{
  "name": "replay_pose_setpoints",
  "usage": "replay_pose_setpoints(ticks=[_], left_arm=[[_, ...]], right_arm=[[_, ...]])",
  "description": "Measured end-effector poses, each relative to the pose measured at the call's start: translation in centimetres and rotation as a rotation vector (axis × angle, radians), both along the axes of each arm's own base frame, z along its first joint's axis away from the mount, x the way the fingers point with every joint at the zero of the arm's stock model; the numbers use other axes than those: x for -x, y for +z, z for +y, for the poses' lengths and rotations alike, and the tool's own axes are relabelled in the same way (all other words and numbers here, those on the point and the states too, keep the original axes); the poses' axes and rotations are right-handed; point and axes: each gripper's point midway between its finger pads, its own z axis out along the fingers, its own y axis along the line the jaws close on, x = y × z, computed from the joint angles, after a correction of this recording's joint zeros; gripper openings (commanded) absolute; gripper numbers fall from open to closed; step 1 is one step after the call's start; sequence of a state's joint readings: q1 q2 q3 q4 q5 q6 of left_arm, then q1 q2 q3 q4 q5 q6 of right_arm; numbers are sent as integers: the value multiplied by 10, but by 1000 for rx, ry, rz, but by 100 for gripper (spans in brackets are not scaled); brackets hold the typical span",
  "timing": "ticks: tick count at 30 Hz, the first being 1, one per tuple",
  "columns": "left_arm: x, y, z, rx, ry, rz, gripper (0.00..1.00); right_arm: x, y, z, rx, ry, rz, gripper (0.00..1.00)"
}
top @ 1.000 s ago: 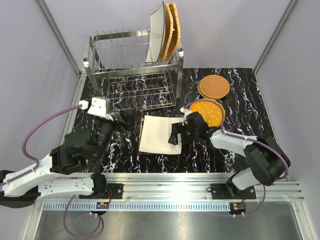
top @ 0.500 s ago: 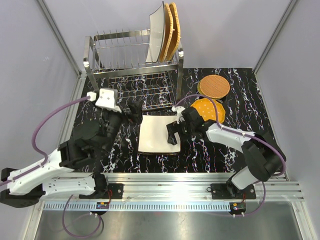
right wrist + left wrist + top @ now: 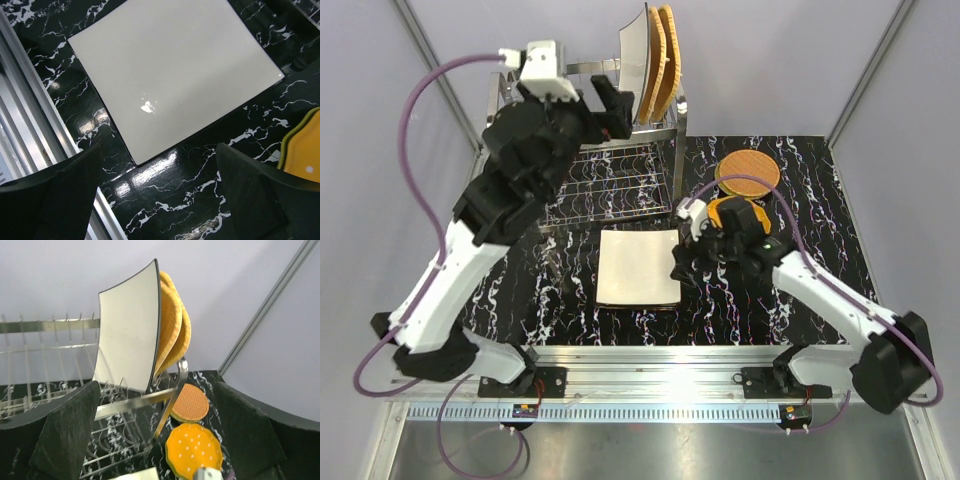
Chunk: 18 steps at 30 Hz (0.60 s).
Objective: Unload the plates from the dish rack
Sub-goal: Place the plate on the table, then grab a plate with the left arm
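The upright white plate's exposed near edge (image 3: 643,75) (image 3: 154,340) is right of my left gripper in the top view. The gripper moves that way and down next, turning to straddle it.
The dish rack (image 3: 582,135) stands at the back left; a white square plate (image 3: 632,62) and two woven orange plates (image 3: 666,58) stand upright at its right end. My left gripper (image 3: 608,104) is raised at the rack's top tier, open and empty, facing the white plate (image 3: 129,330) and the woven ones (image 3: 174,322) from the left. Another white square plate (image 3: 638,267) lies flat on the table. My right gripper (image 3: 684,268) hovers open by its right edge, holding nothing; in the right wrist view that plate (image 3: 170,70) lies just beyond the fingers (image 3: 260,195).
A round woven plate (image 3: 748,172) and an orange dotted scalloped plate (image 3: 744,218) lie on the black marbled table right of the rack, the scalloped one partly under my right arm. An aluminium rail (image 3: 650,360) runs along the near edge. Grey walls enclose the sides.
My left arm has risen higher and moved back to the rack's top. My right gripper has opened fully and drawn off the flat white plate's right edge.
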<state>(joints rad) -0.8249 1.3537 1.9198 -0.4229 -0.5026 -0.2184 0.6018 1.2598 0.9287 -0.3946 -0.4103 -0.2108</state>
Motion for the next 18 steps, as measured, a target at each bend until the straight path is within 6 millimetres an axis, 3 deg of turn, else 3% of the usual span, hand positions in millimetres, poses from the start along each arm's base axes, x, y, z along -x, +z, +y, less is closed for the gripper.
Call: replay_pose_setpoints(ticks=[6, 10, 14, 18], left_arm=[[-61, -7, -23, 25, -63, 105, 83], [-98, -37, -25, 16, -64, 200, 72], [-112, -64, -30, -11, -76, 270, 63], [-117, -74, -38, -29, -100, 290, 61]], right_arm=[[-8, 56, -33, -100, -22, -93, 100], [-24, 93, -48, -162, -70, -141, 100], [-21, 105, -54, -204, -86, -139, 100], [-20, 108, -57, -235, -104, -110, 100]])
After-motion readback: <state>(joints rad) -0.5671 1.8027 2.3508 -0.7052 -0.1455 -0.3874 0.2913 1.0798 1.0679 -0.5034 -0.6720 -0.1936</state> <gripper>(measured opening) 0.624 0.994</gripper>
